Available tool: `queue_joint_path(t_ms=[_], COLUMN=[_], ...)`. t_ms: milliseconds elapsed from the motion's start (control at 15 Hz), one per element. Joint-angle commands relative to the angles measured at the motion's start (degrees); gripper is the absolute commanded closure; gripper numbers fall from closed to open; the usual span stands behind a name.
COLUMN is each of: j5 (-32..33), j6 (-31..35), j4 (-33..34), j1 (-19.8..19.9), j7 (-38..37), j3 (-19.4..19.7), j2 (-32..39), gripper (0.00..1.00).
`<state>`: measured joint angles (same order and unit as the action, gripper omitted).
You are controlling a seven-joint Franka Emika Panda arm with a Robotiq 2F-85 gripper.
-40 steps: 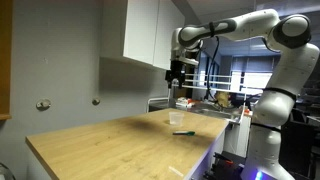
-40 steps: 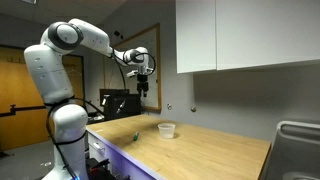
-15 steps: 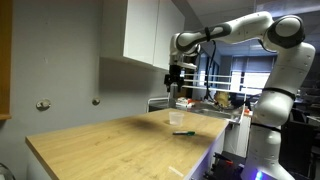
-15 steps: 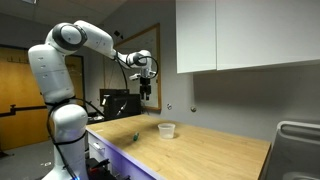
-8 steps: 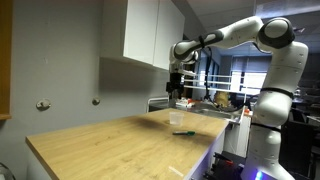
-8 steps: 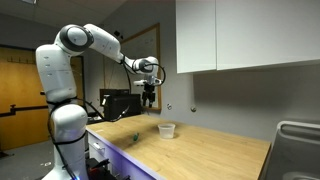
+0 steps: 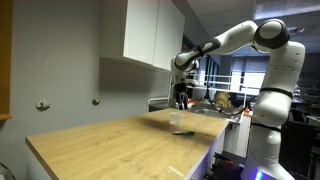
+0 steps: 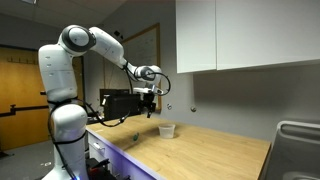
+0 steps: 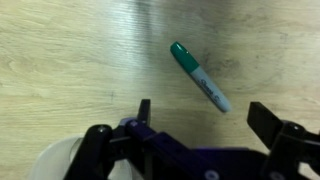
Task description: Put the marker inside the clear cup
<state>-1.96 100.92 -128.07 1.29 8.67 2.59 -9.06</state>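
Note:
The marker lies below, slanted to the gap between my open fingers, so my gripper needs to lower and turn next so they straddle the marker's middle [image 9: 201, 76].
The marker [image 9: 200, 77] lies flat on the wooden tabletop, with a green cap and a pale barrel; it shows as a thin dark stick in both exterior views [image 7: 183, 132] [image 8: 135, 135]. The clear cup [image 7: 175, 119] [image 8: 166, 130] stands upright on the table a little way from the marker; its rim shows at the lower left of the wrist view [image 9: 58, 160]. My gripper [image 9: 205, 118] is open and empty, hanging above the table [image 7: 181, 98] [image 8: 150, 107]. In the wrist view the marker lies just beyond the gap between the fingers.
The wooden table [image 7: 110, 145] [image 8: 210, 150] stands against a grey wall with white cabinets [image 7: 150, 35] above. A metal sink edge [image 8: 298, 135] is at one end. Office clutter lies beyond the table's other end [image 7: 215, 100].
The arm has stretched out and the gripper has come down from high above the table to a lower spot over the marker and cup. Marker and cup have not moved.

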Motion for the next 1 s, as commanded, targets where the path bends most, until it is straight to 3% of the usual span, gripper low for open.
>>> queue_joint_path(t_ms=[0, 600, 933], j5=[2.2, 0.9, 3.7], j6=[1.5, 8.4, 9.4], j4=[-4.0, -10.6, -12.1], j1=[0.1, -4.1, -4.1], j7=[3.8, -2.0, 0.8], j3=[0.3, -4.5, -4.4], j2=[0.0, -0.5, 2.3], gripper=[0.00, 0.00, 0.00])
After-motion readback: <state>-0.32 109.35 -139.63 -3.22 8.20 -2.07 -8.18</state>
